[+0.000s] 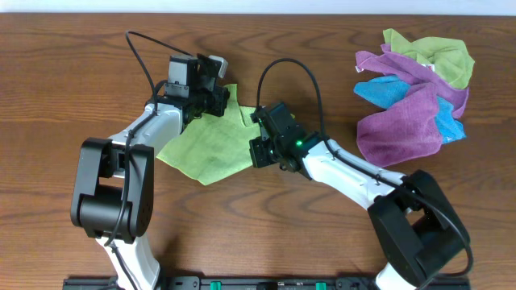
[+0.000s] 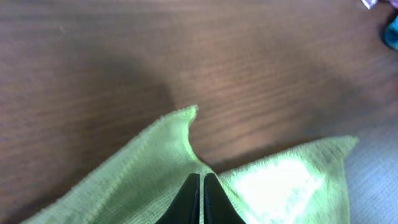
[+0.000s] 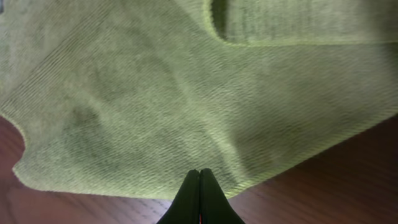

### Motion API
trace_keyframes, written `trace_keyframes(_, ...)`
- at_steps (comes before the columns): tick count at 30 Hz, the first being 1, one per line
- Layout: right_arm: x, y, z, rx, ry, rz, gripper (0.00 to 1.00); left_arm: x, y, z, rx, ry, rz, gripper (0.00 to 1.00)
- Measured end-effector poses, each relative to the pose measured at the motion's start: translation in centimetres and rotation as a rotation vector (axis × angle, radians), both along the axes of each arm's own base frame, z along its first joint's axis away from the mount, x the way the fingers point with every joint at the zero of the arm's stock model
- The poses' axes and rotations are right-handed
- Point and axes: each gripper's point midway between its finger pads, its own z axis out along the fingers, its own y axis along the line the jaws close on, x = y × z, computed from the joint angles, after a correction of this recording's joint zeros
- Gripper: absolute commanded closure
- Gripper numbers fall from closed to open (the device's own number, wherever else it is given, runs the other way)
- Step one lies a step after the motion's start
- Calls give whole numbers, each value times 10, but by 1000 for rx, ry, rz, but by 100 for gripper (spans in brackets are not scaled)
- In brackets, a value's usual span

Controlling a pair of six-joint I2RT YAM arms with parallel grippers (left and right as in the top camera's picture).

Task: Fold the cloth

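Note:
The right gripper pulls the cloth's hem toward the right in the overhead view next, onto the bare wood, and releases it, since a crease runs from the hem.
A light green cloth (image 1: 208, 149) lies mostly flat on the wooden table, left of centre. My left gripper (image 1: 216, 98) is at its far edge, shut, and pinches the cloth (image 2: 143, 180) where it puckers at the fingertips (image 2: 202, 178). My right gripper (image 1: 260, 150) is at the cloth's right edge. Its fingers (image 3: 199, 173) are shut on the cloth's hem (image 3: 186, 106), and a crease runs up from them. One cloth corner (image 2: 189, 112) sticks out on the bare wood.
A pile of purple, blue and green cloths (image 1: 415, 89) sits at the back right of the table. Bare wooden tabletop (image 1: 266, 234) lies in front of the green cloth. Black cables loop over both arms.

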Motion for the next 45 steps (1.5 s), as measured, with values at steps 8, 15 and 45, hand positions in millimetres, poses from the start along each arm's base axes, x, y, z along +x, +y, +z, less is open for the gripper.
trace_keyframes(8,3,-1,-11,-11,6,-8,99,1,3,-7,105,-33,-11,94)
trace_keyframes(15,6,3,-20,2,10,-1,99,17,9,-9,182,-115,16,94)
trace_keyframes(45,6,-34,-38,-100,147,-74,99,31,67,-53,336,-58,179,94)
